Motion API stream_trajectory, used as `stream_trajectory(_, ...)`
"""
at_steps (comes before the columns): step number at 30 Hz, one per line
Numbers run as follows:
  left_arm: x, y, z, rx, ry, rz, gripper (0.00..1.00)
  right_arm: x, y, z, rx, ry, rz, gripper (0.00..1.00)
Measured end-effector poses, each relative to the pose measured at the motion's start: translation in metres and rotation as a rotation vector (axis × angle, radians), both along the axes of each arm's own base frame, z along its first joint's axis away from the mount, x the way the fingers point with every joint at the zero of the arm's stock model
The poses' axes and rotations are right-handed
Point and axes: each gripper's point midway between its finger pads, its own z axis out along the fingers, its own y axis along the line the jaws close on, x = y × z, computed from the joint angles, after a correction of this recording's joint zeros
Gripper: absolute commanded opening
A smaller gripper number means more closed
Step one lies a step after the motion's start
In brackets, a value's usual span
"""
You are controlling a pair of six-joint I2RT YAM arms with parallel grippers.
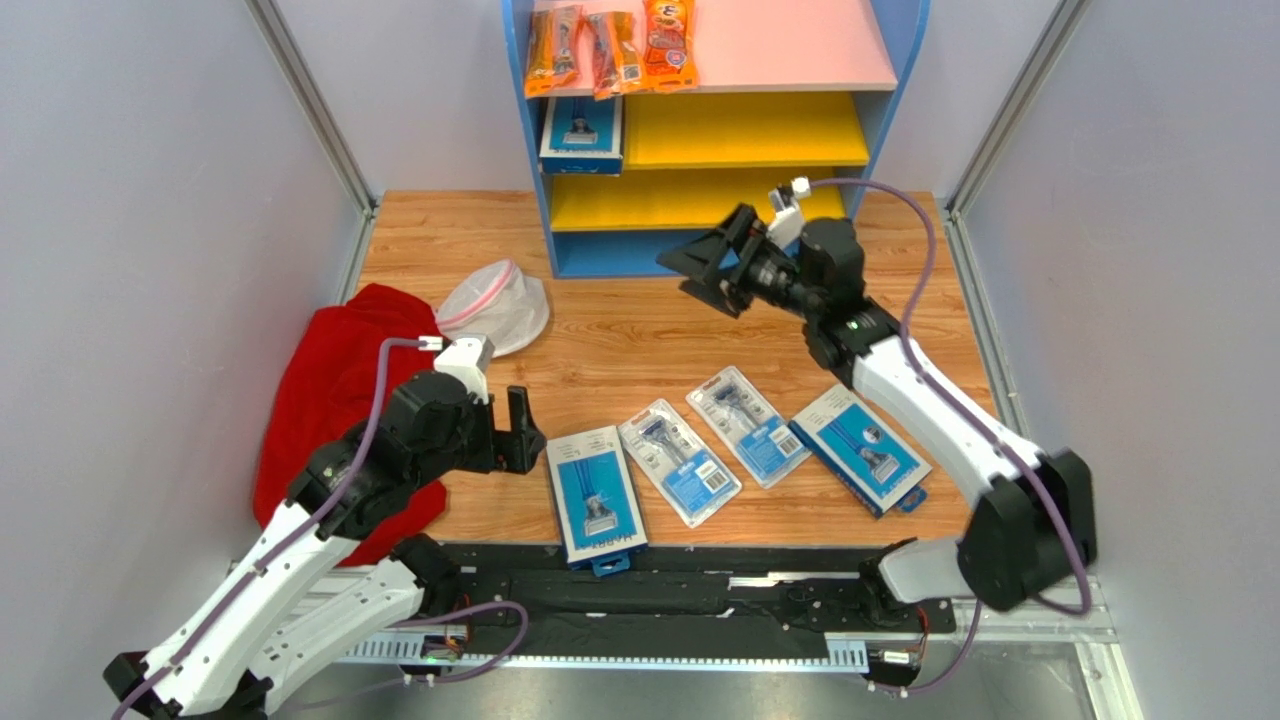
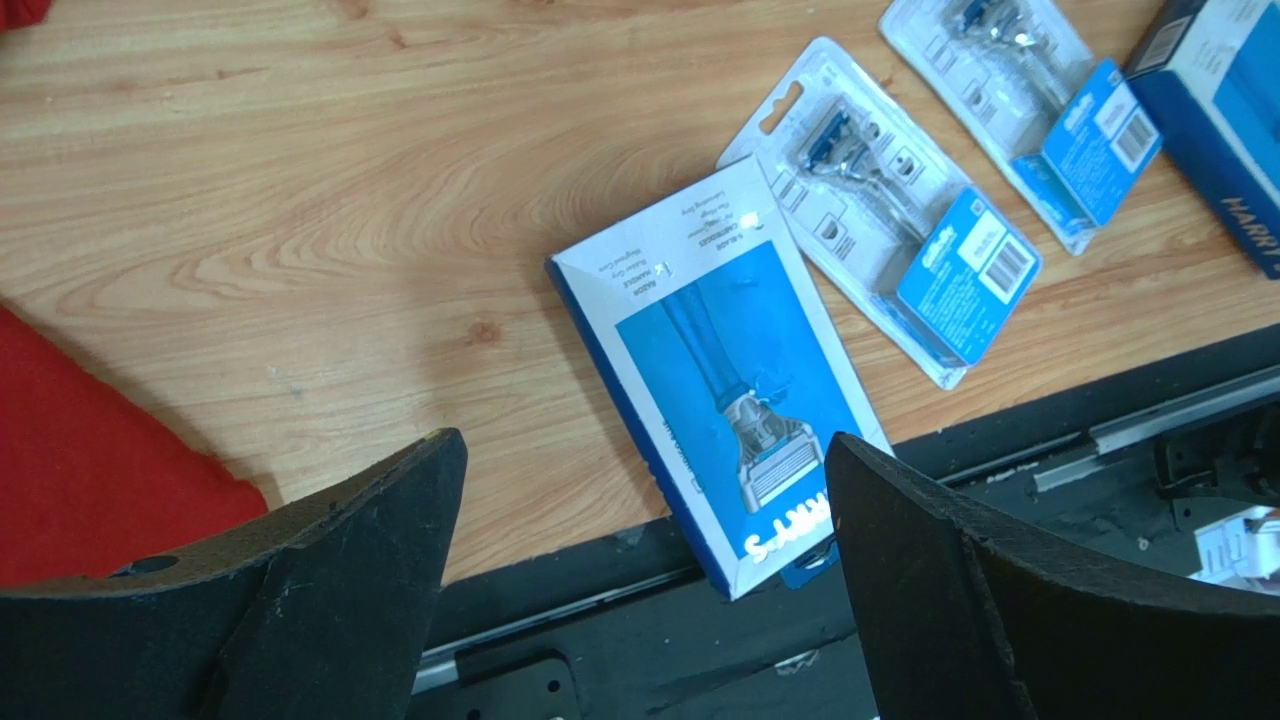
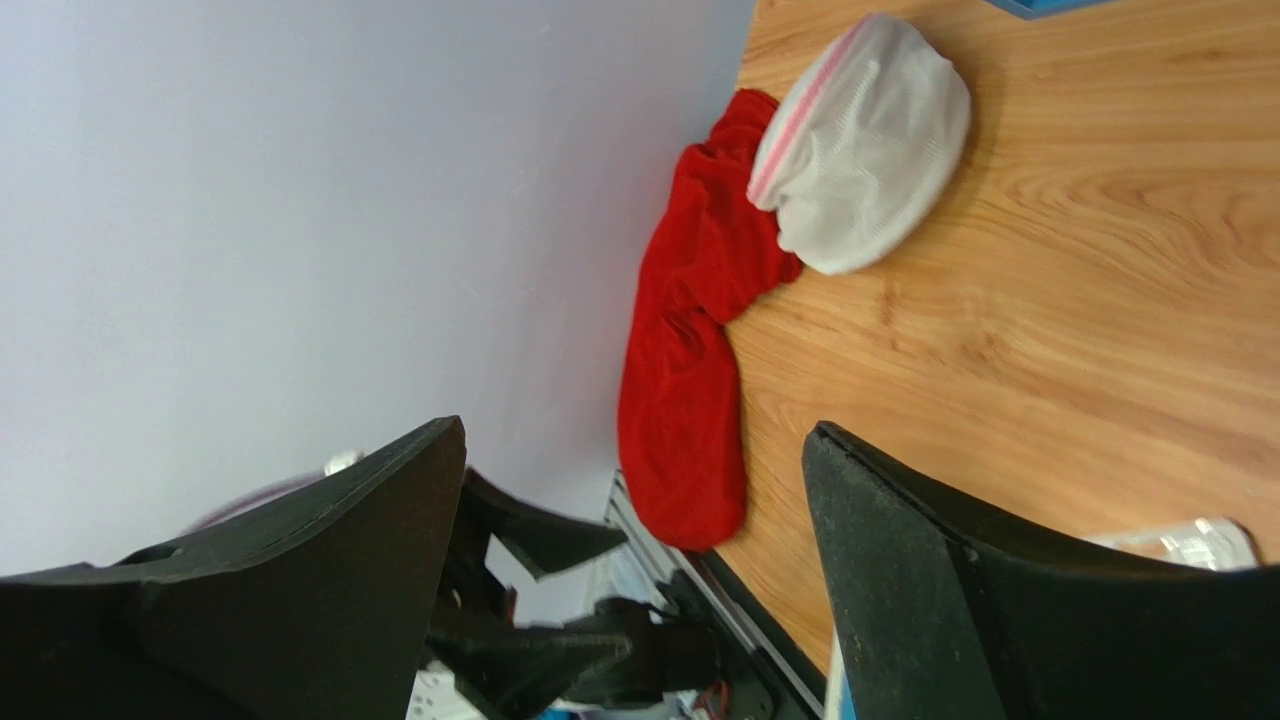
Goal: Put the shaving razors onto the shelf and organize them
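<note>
The large blue pack's edge (image 1: 634, 492) by the paler pack lies below my right gripper, nearer my base. My right gripper should move back and down to it next.
Four shaving razors lie in a row near the table's front: a large blue pack (image 1: 597, 495), two paler packs (image 1: 679, 459) (image 1: 748, 426) and another blue pack (image 1: 861, 447). A fifth pack (image 1: 582, 135) stands at the left of the shelf's (image 1: 897, 90) upper yellow board. My left gripper (image 1: 519, 435) is open just left of the nearest blue pack (image 2: 721, 375), which shows between its fingers with nothing gripped. My right gripper (image 1: 706, 263) hangs open and empty in front of the shelf's lower board, pointing left.
Orange snack packets (image 1: 609, 45) lie on the pink top board. A red cloth (image 1: 323, 398) and a white mesh pouch (image 1: 496, 305) sit at the left of the table. A black rail (image 1: 706, 585) runs along the near edge. Grey walls close in both sides.
</note>
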Motion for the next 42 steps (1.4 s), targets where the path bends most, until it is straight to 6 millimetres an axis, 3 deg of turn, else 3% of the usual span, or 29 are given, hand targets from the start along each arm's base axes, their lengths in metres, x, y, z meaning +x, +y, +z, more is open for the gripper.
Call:
stream_trajectory(4,0.003,-0.002,-0.008,0.026,0.036,0.002,0.99,-0.049,-0.029,-0.007,-0.087,-0.045,-0.014,0.87)
stream_trajectory(7,0.005,-0.01,-0.017,0.009,0.063,0.0,0.99,-0.083,-0.047,-0.035,-0.152,-0.034,-0.008,0.86)
stream_trajectory(10,0.001,-0.023,-0.046,-0.038,0.135,-0.009,0.98,-0.113,-0.056,-0.087,-0.221,0.037,0.025,0.86)
stream_trajectory(14,-0.019,-0.033,-0.118,-0.074,0.325,0.011,0.98,-0.16,-0.052,-0.165,-0.318,0.2,0.13,0.86)
stream_trajectory(17,-0.039,-0.027,-0.155,-0.077,0.427,0.047,0.98,-0.197,-0.043,-0.201,-0.36,0.262,0.226,0.86)
stream_trajectory(19,-0.042,-0.027,-0.162,-0.105,0.432,0.062,0.98,-0.217,-0.036,-0.217,-0.366,0.291,0.278,0.86)
stream_trajectory(23,-0.036,-0.038,-0.159,-0.188,0.399,0.06,0.98,-0.233,-0.021,-0.234,-0.35,0.319,0.321,0.86)
stream_trajectory(33,-0.027,-0.052,-0.156,-0.25,0.378,0.043,0.98,-0.241,0.024,-0.267,-0.351,0.375,0.394,0.84)
stream_trajectory(42,-0.024,-0.055,-0.154,-0.262,0.366,0.037,0.99,-0.243,0.07,-0.27,-0.266,0.352,0.448,0.84)
